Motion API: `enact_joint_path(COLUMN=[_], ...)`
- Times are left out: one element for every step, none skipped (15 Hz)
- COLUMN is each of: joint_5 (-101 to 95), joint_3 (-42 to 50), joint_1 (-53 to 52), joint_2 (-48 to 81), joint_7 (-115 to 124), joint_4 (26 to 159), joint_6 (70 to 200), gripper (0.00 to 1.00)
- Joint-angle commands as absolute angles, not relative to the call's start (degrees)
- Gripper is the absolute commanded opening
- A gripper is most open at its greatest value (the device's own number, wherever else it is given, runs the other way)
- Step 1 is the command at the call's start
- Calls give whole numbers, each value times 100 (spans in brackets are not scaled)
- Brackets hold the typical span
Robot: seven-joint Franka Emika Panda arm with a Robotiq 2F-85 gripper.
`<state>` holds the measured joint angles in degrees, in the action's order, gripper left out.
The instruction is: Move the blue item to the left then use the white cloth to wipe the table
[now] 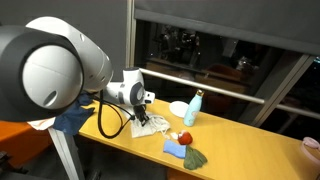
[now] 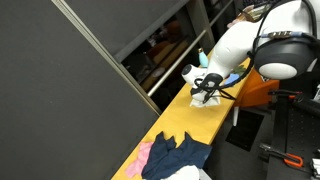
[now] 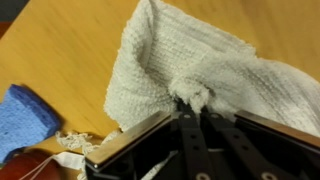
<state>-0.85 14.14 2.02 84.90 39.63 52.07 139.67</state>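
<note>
My gripper wipes the cloth low toward the navy fabric (image 2: 178, 155) next, then reverses partway and releases the tuft. Bare yellow-orange tabletop lies between gripper and fabric.
The white cloth (image 3: 200, 60) lies crumpled on the yellow-orange table (image 3: 60, 50). My gripper (image 3: 192, 108) is shut on a pinched tuft of it, fingers pointing down at the tabletop. Both exterior views show the gripper (image 1: 148, 118) (image 2: 205, 92) low over the middle of the table with the white cloth (image 1: 152, 127) (image 2: 208, 99) under it. The blue item, a big navy fabric (image 2: 178, 155), lies spread at the table end nearest the camera in an exterior view, well away from the gripper.
A small light-blue sponge (image 3: 25, 120) (image 1: 175, 148) and a red object (image 1: 184, 137) lie close beside the white cloth. A dark cloth (image 1: 196, 157), a pale blue bottle (image 1: 192, 108) and a white plate (image 1: 178, 108) stand nearby. A pink cloth (image 2: 145, 155) lies by the navy fabric.
</note>
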Motion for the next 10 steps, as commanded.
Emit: enact_joint_path(joint_5=[-8,41,50,44,48,60,60,61,72,85], joint_3=[720,624,507,398,298,205,102,-8,-132,-197], joint_1=[15,-54,-156,-287,-411,-548,-667,-777,-860,-922], joint_2=[8649,8879,8882,8772,8742,8787,8807,8780,8767,8769], joint_7=[3384,3193,3009,2840,2671,2517,2351,2180,1982,1873], joint_4=[5227,4809,4789,4922,4943,4821,4769,4799,4823,4839], joint_6=[14395,14265,14257,14238,14220,14135,14102,14104,14080,14034], gripper=[2,2,2,2,2,2,2,2,2,2])
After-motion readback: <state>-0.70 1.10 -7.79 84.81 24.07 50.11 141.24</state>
